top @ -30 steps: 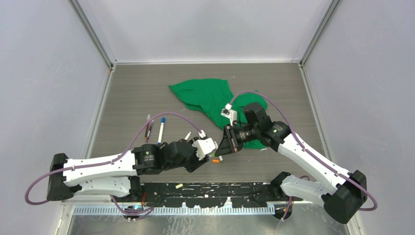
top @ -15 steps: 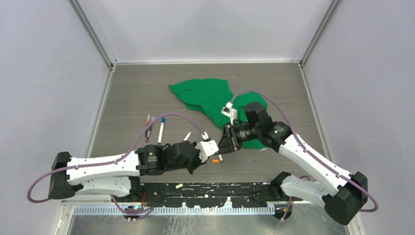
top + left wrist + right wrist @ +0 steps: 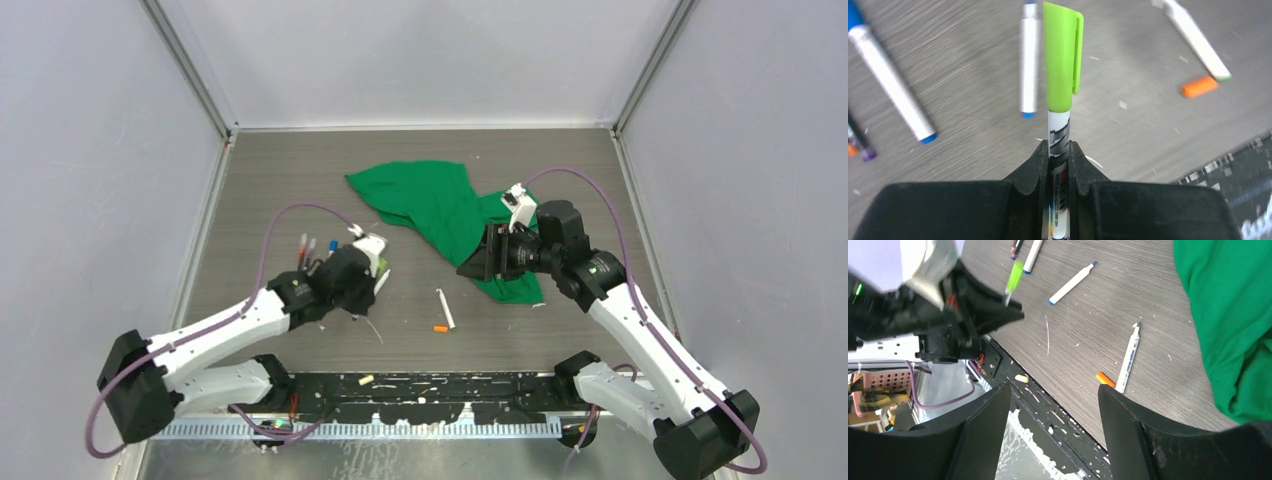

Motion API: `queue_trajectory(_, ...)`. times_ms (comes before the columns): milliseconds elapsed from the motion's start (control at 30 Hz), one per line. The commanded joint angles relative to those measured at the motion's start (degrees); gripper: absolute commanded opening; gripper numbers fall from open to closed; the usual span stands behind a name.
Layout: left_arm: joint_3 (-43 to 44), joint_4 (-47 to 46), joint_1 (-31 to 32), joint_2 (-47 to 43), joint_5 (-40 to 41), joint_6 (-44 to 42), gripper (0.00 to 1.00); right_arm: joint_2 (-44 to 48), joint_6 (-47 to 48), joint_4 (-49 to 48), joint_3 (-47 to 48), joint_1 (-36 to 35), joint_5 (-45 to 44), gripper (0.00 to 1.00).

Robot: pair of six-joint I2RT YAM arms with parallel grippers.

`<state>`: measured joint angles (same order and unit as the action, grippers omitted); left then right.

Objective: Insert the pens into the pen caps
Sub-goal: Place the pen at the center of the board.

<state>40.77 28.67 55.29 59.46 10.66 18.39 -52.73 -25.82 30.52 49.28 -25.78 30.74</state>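
Next, my left gripper shifts left in the top view and down to the table beside the blue-ended pen, as its white pen is already capped.
My left gripper is shut on a white pen whose far end wears a lime green pen cap; from above this gripper hangs left of centre. My right gripper is open and holds nothing; it hovers at the edge of the green cloth. On the table lie a green-tipped pen beside an orange cap, and a blue-tipped pen. More pens lie at the left, one of them blue-ended.
A yellow cap rests on the black base strip at the near edge. The green cloth covers the table's middle back and runs under my right arm. Metal-framed walls close in the table on three sides.
The grippers have parted. My left arm has swung back to the left with the green-capped pen in its grip. My right gripper has opened, let go and pulled back over the cloth.
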Motion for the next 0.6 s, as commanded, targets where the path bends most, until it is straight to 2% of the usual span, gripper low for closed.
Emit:
queue_trajectory(0,1.4,2.5,-15.0,6.3,-7.4,6.0,0.04,0.9,0.0,-2.0,-0.3,0.2,-2.1,0.71)
queue_trajectory(167,5.4,1.6,-26.4,17.4,-13.4,6.7,0.07,3.4,-0.6,-1.9,-1.9,0.1,-2.6,0.7)
queue_trajectory(367,9.3,2.5,-32.8,28.0,-13.2,4.4,0.11,6.9,-1.8,-1.6,-3.0,0.2,-3.3,0.71)
queue_trajectory(567,12.3,3.9,-35.0,34.1,-11.9,3.1,0.18,8.6,-2.5,-1.8,-4.2,0.1,-4.1,0.7)
